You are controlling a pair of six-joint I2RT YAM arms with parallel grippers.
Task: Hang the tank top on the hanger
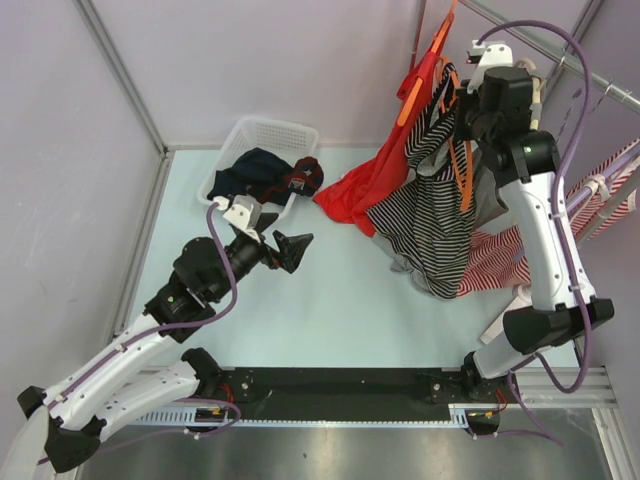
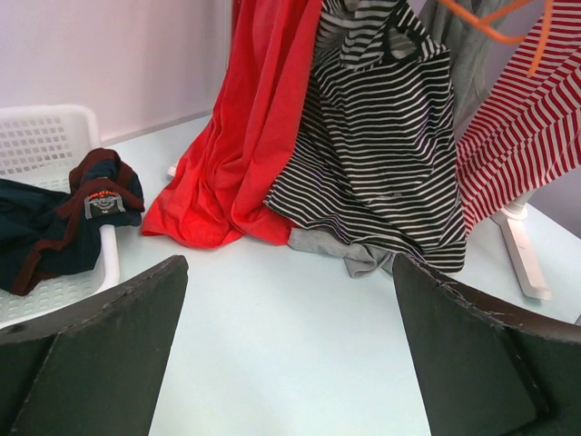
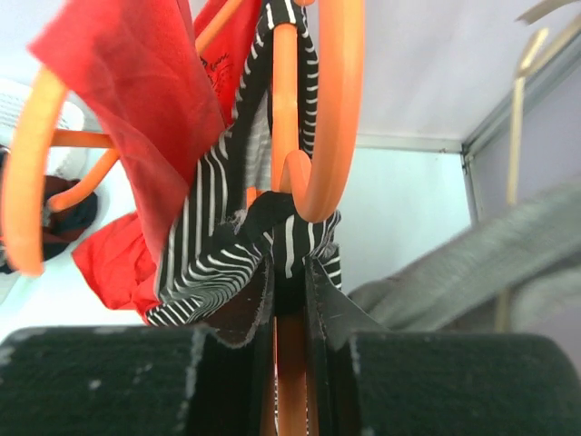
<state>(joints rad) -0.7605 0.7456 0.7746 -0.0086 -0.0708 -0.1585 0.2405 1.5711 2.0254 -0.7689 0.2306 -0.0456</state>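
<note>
My right gripper should move up and outward to the metal bar (image 1: 497, 17) and let go of the orange hanger (image 1: 463, 168) there, because that bar is above and outward of the gripper.
The black-and-white striped tank top (image 1: 438, 205) hangs at the back right from the orange hanger (image 1: 463, 168), its hem resting on the table. My right gripper (image 1: 466, 108) is up there. In the right wrist view it (image 3: 290, 271) is shut on the hanger's orange bar (image 3: 289, 118), with the top's dark strap (image 3: 272, 213) pinched at the jaws. My left gripper (image 1: 290, 250) is open and empty well above the table, left of the clothes. In its view (image 2: 290, 265) the tank top (image 2: 381, 154) hangs ahead, apart from the fingers.
A red garment (image 1: 362, 185) hangs on a second orange hanger (image 1: 420, 78) just left of the tank top. A red-and-white striped garment (image 1: 500, 262) is to its right. A white basket (image 1: 262, 132) with dark clothes (image 1: 265, 175) sits back left. A white rack foot (image 2: 524, 250) stands right.
</note>
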